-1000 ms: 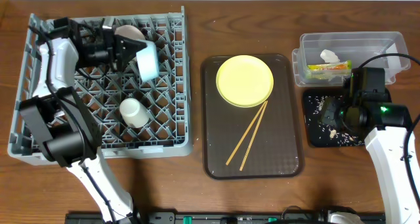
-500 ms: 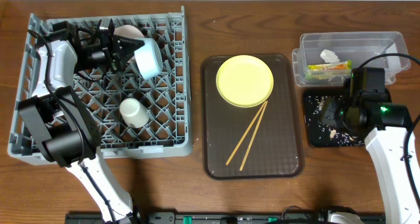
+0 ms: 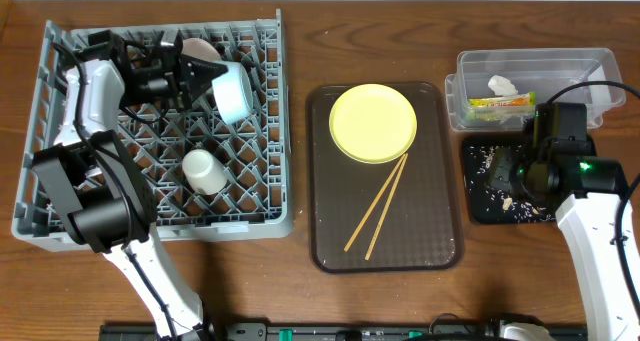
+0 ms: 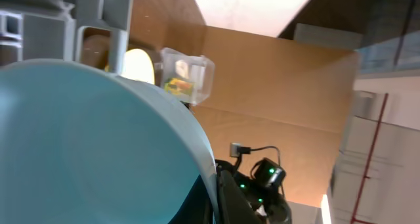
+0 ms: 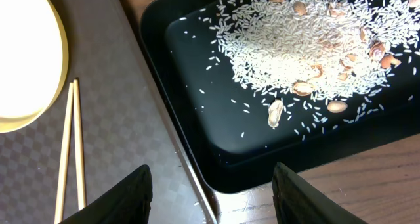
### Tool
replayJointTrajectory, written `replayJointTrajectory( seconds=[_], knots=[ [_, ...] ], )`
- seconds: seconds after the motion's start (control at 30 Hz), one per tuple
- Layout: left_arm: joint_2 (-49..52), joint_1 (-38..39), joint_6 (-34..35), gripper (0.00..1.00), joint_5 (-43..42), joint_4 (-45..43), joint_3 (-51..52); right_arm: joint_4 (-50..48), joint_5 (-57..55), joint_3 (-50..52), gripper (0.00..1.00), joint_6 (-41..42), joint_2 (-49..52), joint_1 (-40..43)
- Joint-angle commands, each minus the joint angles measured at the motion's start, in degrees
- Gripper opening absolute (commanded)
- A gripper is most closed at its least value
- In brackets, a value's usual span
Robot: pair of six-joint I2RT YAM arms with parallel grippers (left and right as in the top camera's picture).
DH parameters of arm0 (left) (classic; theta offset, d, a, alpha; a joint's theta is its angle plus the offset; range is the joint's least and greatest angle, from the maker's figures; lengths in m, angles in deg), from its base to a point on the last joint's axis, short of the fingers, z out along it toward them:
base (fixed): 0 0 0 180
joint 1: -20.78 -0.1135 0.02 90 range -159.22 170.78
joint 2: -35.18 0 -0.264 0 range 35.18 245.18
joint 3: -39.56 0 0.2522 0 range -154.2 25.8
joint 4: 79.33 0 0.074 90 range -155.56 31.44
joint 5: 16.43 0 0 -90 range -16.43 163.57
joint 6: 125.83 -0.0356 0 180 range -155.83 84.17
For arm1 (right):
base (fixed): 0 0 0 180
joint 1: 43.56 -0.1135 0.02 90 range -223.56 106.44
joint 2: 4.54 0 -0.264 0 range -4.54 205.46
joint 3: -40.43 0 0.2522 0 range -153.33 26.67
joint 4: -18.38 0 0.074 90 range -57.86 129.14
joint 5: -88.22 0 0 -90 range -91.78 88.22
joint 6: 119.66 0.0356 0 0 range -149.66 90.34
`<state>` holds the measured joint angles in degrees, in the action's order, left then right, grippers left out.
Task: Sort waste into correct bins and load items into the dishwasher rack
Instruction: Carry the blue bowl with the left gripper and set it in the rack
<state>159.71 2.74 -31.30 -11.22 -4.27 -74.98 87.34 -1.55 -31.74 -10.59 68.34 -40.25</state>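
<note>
The gap between the pinkish-white bowl and the small cup is empty, so my left gripper will next lower the tilted bowl into the rack (image 3: 281,131) slots there and let go of its rim.
My left gripper (image 3: 207,77) is shut on the rim of the light blue bowl (image 3: 233,92), holding it tilted on its side over the back of the grey dishwasher rack (image 3: 281,131). The bowl (image 4: 85,138) fills the lower left of the left wrist view. A pinkish-white bowl (image 3: 198,49) and a small white cup (image 3: 203,169) stand in the rack. The pale yellow plate (image 3: 372,122) and two chopsticks (image 3: 378,205) lie on the brown tray. My right gripper (image 5: 213,204) is open and empty above the near corner of the black tray (image 5: 197,112), which holds rice (image 5: 295,46).
The brown serving tray (image 3: 330,236) lies mid-table. At the back right, the clear tub (image 3: 590,66) holds a wrapper (image 3: 500,105) and a white tissue (image 3: 502,84). The black tray (image 3: 478,203) sits just in front of it.
The left gripper has carried the blue bowl slightly to the right over the rack. The right arm has not moved.
</note>
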Motion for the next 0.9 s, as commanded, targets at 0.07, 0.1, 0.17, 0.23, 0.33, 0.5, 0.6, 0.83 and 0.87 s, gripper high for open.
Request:
replayJointTrajectory(
  seconds=[0.07,0.1,0.17,0.23,0.33,0.5,0.6,0.83,0.87],
  knots=[
    [0.85,-0.09,0.24,0.06,3.56,-0.39,0.22,-0.13,-0.15,-0.68,0.57,-0.02,-0.79,0.26],
    [0.85,-0.09,0.26,0.06,4.63,-0.72,0.22,-0.13,-0.15,-0.68,0.57,-0.02,-0.79,0.26],
    [0.85,-0.11,0.26,0.06,8.79,-0.7,0.22,-0.13,-0.11,-0.68,0.57,-0.02,-0.79,0.26],
    [0.85,-0.15,0.31,0.06,14.29,-0.66,0.22,-0.09,0.02,-0.68,0.57,-0.04,-0.79,0.26],
    [0.85,-0.33,0.48,0.1,20.74,-0.68,0.22,-0.07,0.02,-0.68,0.57,-0.07,-0.79,0.26],
    [0.85,-1.05,0.46,0.17,26.64,-0.68,0.22,-0.11,0.02,-0.68,0.57,-0.04,-0.79,0.26],
    [0.85,-1.36,0.44,0.34,27.91,-0.7,0.2,-0.13,0.02,-0.68,0.57,-0.07,-0.79,0.26],
    [-0.83,-1.66,0.46,0.63,31.54,-0.66,-0.13,-0.11,0.0,-0.68,0.57,-0.11,-0.79,0.26],
    [-1.57,-1.66,0.48,0.67,33.57,-0.63,-0.13,-0.11,0.02,-0.68,0.57,-0.5,-0.79,0.26]
  ],
)
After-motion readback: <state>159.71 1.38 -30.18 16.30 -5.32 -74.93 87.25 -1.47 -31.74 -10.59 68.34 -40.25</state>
